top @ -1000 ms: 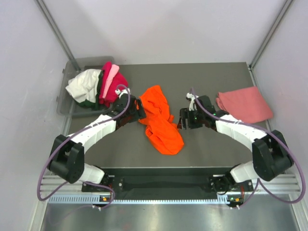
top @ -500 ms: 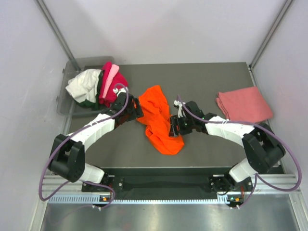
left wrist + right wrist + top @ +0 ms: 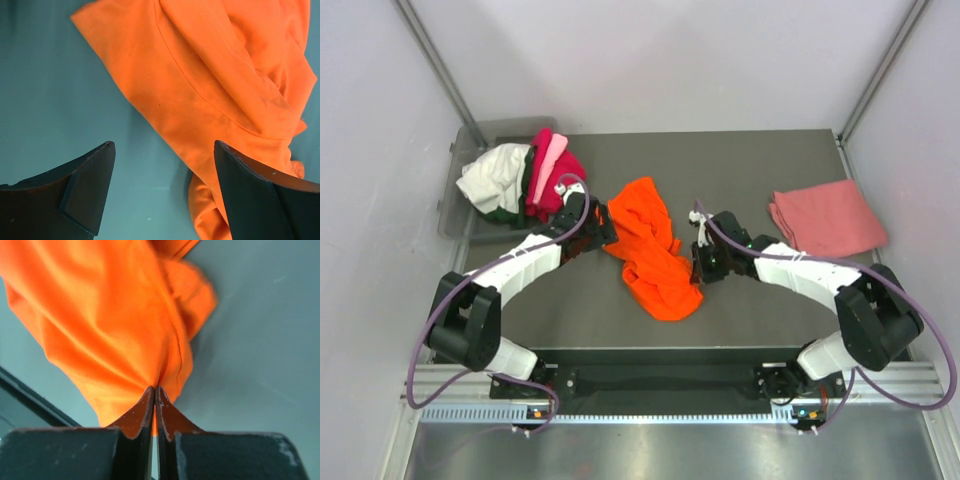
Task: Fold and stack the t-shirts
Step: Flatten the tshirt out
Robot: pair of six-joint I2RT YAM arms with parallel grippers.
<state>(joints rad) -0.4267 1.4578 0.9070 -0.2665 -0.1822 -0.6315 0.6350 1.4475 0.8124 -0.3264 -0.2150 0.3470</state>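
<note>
I will next move my left gripper outward, lower it onto the shirt's far part by the bin (image 3: 125, 47) and close it, because bare table is between its fingers.
A crumpled bright orange t-shirt (image 3: 653, 252) lies mid-table; it also fills the left wrist view (image 3: 220, 85) and the right wrist view (image 3: 110, 325). My right gripper (image 3: 697, 262) is shut on the shirt's right edge, the cloth pinched at the closed fingertips (image 3: 155, 390). At the shirt's upper left edge my left gripper (image 3: 602, 226) is open (image 3: 162, 150), one finger (image 3: 250, 185) over the cloth, the other (image 3: 90, 175) over bare table. A folded salmon-pink t-shirt (image 3: 827, 217) lies at the right. More t-shirts, white (image 3: 495, 178), magenta (image 3: 555, 180) and light pink, are heaped at the back left.
A grey plastic bin (image 3: 462, 205) holds the shirt heap at the table's back left corner. The dark table (image 3: 760, 160) is walled by white panels. The arms' bases and rail (image 3: 660, 385) run along the near edge.
My right gripper moved left onto the orange shirt's right edge and closed on it, then drew slightly back. The left gripper stayed open by the shirt's upper left.
</note>
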